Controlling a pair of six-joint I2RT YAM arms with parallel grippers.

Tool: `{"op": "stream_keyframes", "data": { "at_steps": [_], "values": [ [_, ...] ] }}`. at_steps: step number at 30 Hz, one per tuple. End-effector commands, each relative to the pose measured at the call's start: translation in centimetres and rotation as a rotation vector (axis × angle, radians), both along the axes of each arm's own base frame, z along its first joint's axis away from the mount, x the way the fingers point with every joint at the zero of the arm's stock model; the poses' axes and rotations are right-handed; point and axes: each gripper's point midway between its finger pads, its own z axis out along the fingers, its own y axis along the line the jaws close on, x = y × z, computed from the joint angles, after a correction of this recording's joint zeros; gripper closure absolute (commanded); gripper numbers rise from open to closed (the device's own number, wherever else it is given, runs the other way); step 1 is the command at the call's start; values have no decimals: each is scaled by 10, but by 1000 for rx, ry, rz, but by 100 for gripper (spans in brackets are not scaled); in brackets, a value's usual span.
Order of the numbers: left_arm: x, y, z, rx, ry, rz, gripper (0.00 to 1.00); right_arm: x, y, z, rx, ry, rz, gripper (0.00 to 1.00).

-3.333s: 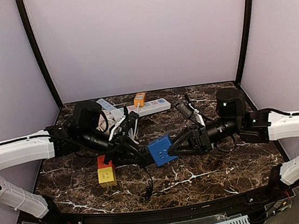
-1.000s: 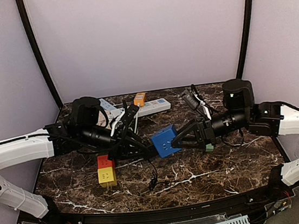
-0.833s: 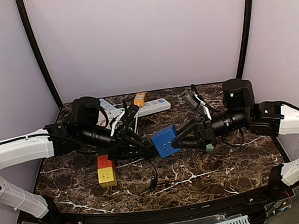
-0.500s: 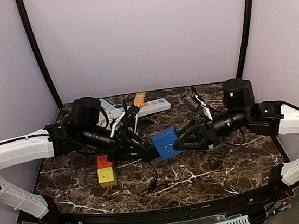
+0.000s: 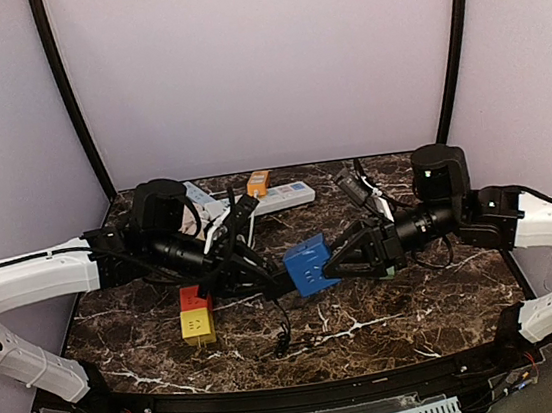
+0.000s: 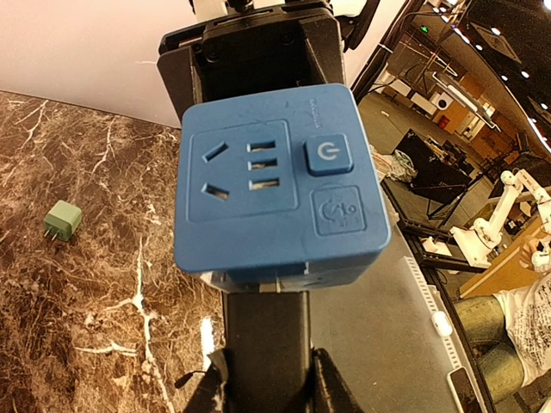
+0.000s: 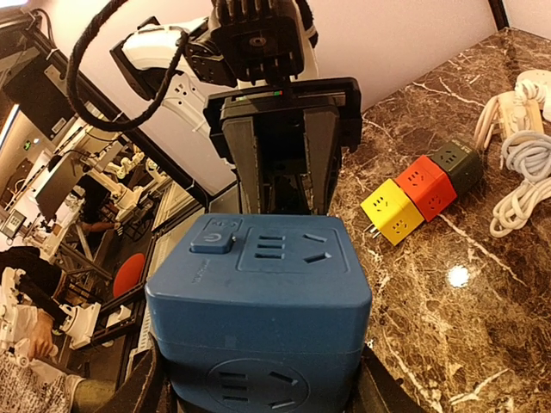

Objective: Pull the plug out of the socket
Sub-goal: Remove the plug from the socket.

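Observation:
The marble by the green adapter lies below the cube. I will move my right gripper away from the plug, tip it and lower it to release the cube.
A blue cube socket [image 5: 307, 264] hangs above the marble table between the two arms. My left gripper [image 5: 268, 277] is shut on a black plug [image 6: 265, 340], whose end sits against the cube's left side. A thin line of metal prongs shows at the joint. My right gripper [image 5: 337, 259] is shut on the blue cube from the other side. In the right wrist view the cube [image 7: 258, 297] fills the space between the fingers, with the plug and the left gripper [image 7: 280, 151] behind it.
Yellow [image 5: 197, 324] and red [image 5: 193, 297] cube sockets lie at the left front, joined to a dark green one [image 7: 456, 163]. A white power strip [image 5: 273, 199], an orange item [image 5: 258, 181] and white cables [image 7: 521, 163] lie at the back. A small green adapter [image 6: 63, 219] lies under the right arm.
The cube and plug have been lifted off the table. Within the last second the right jaws stayed closed on the blue cube, which shifted slightly right.

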Motion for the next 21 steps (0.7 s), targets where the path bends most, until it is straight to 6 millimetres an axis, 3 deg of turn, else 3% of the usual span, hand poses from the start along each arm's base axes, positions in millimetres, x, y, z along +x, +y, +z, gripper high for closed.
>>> {"op": "stream_keyframes", "data": {
  "at_steps": [1, 5, 11, 15, 18, 21],
  "values": [
    [-5, 18, -12, 71, 33, 2, 99, 27, -21, 11, -48, -2, -209, 100],
    [-4, 19, -13, 74, 30, 8, 99, 52, -37, 3, -133, -15, -389, 100],
    [-4, 19, -12, 71, 26, 9, 99, 48, -37, 1, -144, -13, -369, 100],
    [1, 19, -14, 84, 7, 40, 99, 57, -42, -4, -176, -15, -429, 100],
    [16, 21, -22, 133, -34, 127, 99, 80, -60, -30, -339, 1, -585, 100],
    [46, 30, -32, 209, -88, 289, 99, 103, -93, -67, -587, 28, -781, 100]
  ]
}}
